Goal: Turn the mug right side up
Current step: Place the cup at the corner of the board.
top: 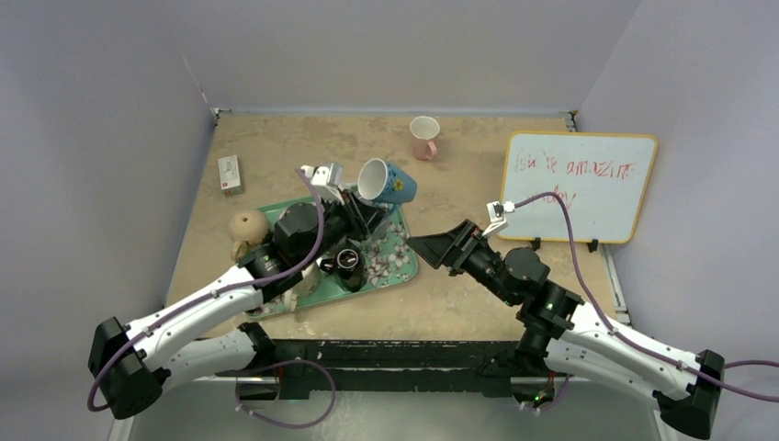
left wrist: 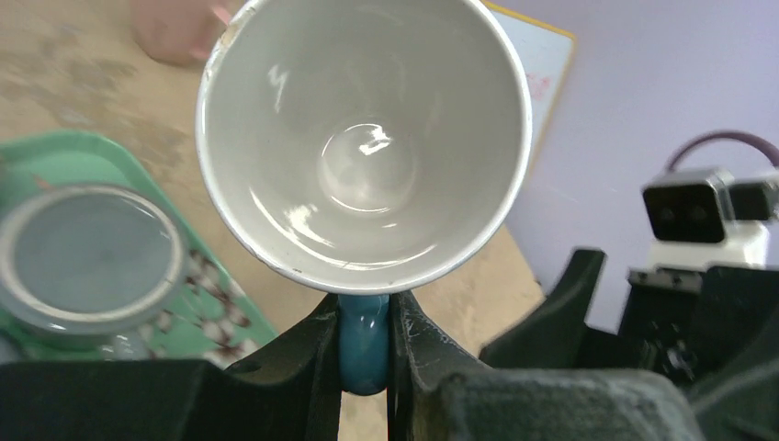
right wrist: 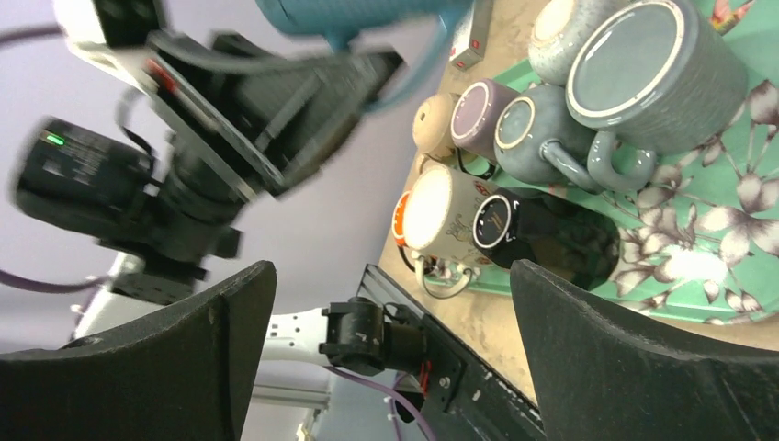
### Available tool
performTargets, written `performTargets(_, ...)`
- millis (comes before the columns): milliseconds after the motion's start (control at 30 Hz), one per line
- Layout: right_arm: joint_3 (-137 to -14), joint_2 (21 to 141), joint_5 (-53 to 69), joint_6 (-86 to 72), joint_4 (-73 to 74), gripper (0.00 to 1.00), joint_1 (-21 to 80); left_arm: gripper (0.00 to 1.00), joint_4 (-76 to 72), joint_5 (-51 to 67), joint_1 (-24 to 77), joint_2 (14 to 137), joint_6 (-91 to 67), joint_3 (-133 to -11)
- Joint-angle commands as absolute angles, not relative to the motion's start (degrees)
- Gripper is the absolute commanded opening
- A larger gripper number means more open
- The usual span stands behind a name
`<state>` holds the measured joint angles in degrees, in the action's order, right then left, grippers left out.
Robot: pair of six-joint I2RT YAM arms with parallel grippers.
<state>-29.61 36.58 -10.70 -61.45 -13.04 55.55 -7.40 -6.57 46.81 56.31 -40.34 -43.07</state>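
My left gripper will move outward next to the empty table beside the small box. Then it will turn the tilted mug upright and lower it.
A blue mug with a white inside hangs above the far edge of the green floral tray, tilted, its mouth facing up and to the left. My left gripper is shut on the mug's blue handle, which sits pinched between the two fingers just below the rim. The mug's empty white interior fills the left wrist view. My right gripper stands open beside the tray's right edge, nothing between its fingers. In the right wrist view the blue mug shows at the top edge.
Several other mugs stand upside down on the tray: grey ones, a black one and a white and orange one. A pink cup stands at the back. A whiteboard leans at the right. A small box lies left.
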Motion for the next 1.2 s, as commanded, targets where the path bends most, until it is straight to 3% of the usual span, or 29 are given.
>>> performTargets(0,-31.72,37.17,-9.77,-59.1,-12.34,0.99,55.55,0.0,-1.81,-23.97,46.46,59.49,-25.51,-56.13)
performTargets(233,-33.07,36.67,-9.74,-57.44,-8.45,0.99,55.47,0.0,-0.72,-31.75,37.53,66.91,-12.78,-62.09)
performTargets(533,-31.27,33.84,-12.29,-56.95,-7.58,0.99,55.47,0.0,6.2,-22.12,18.53,79.92,-17.71,-69.13)
performTargets(800,-32.2,33.29,-12.3,-53.33,-5.97,0.99,55.54,0.0,-2.95,-16.8,5.8,88.9,-21.04,-69.74)
performTargets(1167,-33.01,32.9,-14.47,-49.88,-4.18,0.99,55.55,0.0,-14.04,-15.88,-1.41,104.71,-15.93,-74.57)
